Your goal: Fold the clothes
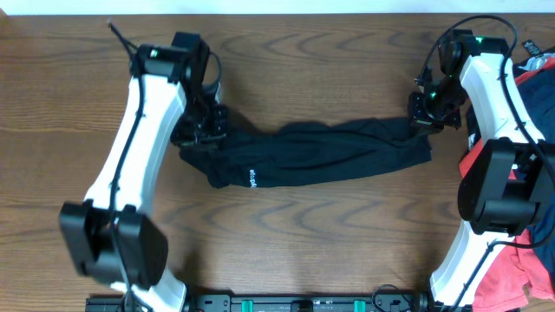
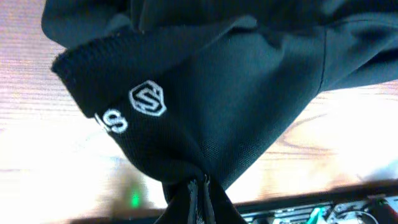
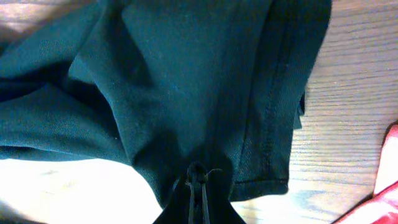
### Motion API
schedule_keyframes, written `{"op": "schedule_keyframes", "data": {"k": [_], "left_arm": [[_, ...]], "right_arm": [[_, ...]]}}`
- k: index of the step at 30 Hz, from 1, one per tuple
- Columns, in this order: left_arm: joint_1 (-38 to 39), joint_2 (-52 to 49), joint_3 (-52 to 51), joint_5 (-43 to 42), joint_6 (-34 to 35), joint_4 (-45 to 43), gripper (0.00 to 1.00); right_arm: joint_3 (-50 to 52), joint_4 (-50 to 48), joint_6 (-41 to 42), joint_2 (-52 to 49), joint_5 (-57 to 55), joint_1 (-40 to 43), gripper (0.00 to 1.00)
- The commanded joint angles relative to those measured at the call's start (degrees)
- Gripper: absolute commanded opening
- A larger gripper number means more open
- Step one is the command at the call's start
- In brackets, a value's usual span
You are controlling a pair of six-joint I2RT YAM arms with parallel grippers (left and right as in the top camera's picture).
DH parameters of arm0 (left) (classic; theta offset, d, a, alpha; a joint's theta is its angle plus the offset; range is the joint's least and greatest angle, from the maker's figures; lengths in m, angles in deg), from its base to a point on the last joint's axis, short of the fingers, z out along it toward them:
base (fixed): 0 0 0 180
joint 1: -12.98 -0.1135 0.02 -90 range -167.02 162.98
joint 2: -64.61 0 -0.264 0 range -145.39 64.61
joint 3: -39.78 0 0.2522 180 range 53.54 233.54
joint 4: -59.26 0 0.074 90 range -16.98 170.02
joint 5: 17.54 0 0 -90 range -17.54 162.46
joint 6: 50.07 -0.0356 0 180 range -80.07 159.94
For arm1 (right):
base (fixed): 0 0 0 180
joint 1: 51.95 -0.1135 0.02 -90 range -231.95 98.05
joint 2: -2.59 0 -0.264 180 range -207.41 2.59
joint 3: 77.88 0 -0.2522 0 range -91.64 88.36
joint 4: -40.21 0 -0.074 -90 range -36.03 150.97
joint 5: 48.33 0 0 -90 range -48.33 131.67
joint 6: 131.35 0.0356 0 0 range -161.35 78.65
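Note:
The left gripper should lower to the right in the overhead view, onto the cloth [image 1: 238, 167] beside the white logo, and then release it, because the cloth's pinched end is still raised.
A black garment [image 1: 312, 154] with a small white logo lies stretched across the middle of the wooden table. My left gripper [image 1: 201, 130] is shut on its left end; the left wrist view shows the fabric [image 2: 217, 106] pinched between the fingers [image 2: 200, 186], with the white logo near the hem. My right gripper [image 1: 425, 117] is shut on its right end; the right wrist view shows the cloth [image 3: 186, 81] bunched at the fingertips [image 3: 198, 174], a stitched hem at the right.
A pile of red and blue clothes [image 1: 529, 260] lies at the table's right edge, behind the right arm; a red piece shows in the right wrist view [image 3: 385, 193]. Bare wooden tabletop [image 1: 303, 234] lies in front of the garment.

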Motion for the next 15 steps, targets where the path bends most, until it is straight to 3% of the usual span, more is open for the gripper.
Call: {"op": "schedule_keyframes", "data": {"k": [1,15], "left_arm": [[0.1,2.7,-5.5,0.5,0.4,-2.4,0.06],[6.6,2.9,-9.7,0.6,1.7,-7.7,0.06]], "right_arm": [[0.2,0.3,0.5,0.1,0.4,-0.2,0.01],[0.2,-0.1,0.5,0.1,0.2,0.0,0.01]]}}
